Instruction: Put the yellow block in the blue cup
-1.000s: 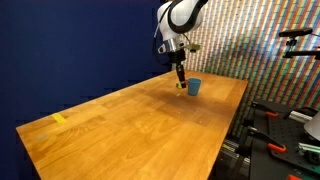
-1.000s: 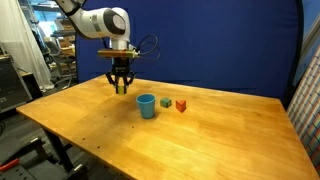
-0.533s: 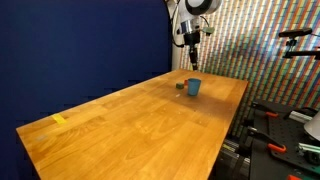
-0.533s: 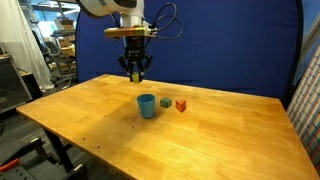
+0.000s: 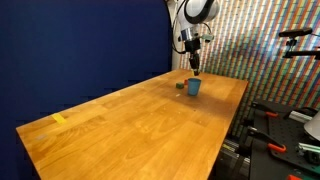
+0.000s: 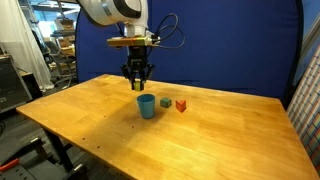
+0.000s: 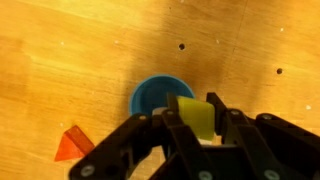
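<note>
I need to move my gripper to the left in the wrist view next, past the blue cup's rim, and then let go of the yellow block (image 7: 196,116) into the opening of the blue cup.
The blue cup (image 6: 147,105) stands upright on the wooden table, also seen in an exterior view (image 5: 194,87) and from above in the wrist view (image 7: 155,98). My gripper (image 6: 139,83) hangs just above the cup, a little toward its left in that view; it also shows in an exterior view (image 5: 195,68). In the wrist view the gripper (image 7: 197,120) is shut on the yellow block (image 7: 196,116), held between the fingers over the cup's rim.
A dark green block (image 6: 165,102) and a red block (image 6: 181,105) lie right of the cup; the red one shows in the wrist view (image 7: 71,145). A flat pale yellow piece (image 5: 59,119) lies near the far table end. Dark holes dot the tabletop (image 7: 181,46).
The gripper rose from a little above the table near the cup, carrying the yellow block, moved over the cup, and has now come down slightly above it.
</note>
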Motion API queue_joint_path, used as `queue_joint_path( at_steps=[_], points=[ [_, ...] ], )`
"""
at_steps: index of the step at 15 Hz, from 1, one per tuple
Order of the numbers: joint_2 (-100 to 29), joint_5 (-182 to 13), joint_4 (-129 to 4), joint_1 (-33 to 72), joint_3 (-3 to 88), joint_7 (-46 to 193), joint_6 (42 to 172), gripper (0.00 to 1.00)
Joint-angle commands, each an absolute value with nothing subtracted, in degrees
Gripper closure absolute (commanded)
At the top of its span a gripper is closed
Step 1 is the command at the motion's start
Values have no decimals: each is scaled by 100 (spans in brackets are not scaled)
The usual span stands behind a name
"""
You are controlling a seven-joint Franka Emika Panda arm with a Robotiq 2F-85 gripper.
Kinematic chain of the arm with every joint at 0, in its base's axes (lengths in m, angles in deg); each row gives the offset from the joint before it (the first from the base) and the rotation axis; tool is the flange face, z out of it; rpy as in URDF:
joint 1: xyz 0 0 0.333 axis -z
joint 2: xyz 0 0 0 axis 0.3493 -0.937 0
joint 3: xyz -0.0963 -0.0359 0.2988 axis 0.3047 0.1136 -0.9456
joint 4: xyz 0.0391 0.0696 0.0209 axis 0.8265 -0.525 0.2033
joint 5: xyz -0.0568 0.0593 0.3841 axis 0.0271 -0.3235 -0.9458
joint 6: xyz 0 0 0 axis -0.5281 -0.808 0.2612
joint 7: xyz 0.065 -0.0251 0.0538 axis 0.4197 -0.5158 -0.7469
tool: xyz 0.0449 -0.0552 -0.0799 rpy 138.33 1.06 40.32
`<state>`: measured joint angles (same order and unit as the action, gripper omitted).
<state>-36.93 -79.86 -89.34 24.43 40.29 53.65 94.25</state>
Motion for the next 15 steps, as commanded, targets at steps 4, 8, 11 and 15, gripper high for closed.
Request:
queue_joint_path(
  at_steps=[4, 8, 11, 15],
  points=[
    [-4030, -7891, -8427, 2459, 4164, 5660, 9420, 85],
    [-4055, -8001, -8339, 2553, 4212, 5589, 9393, 27],
    [-3926, -8139, -8463, 2706, 4251, 5469, 9337, 4],
    [-4028, -8069, -8458, 2703, 4235, 5537, 9373, 0]
  ],
)
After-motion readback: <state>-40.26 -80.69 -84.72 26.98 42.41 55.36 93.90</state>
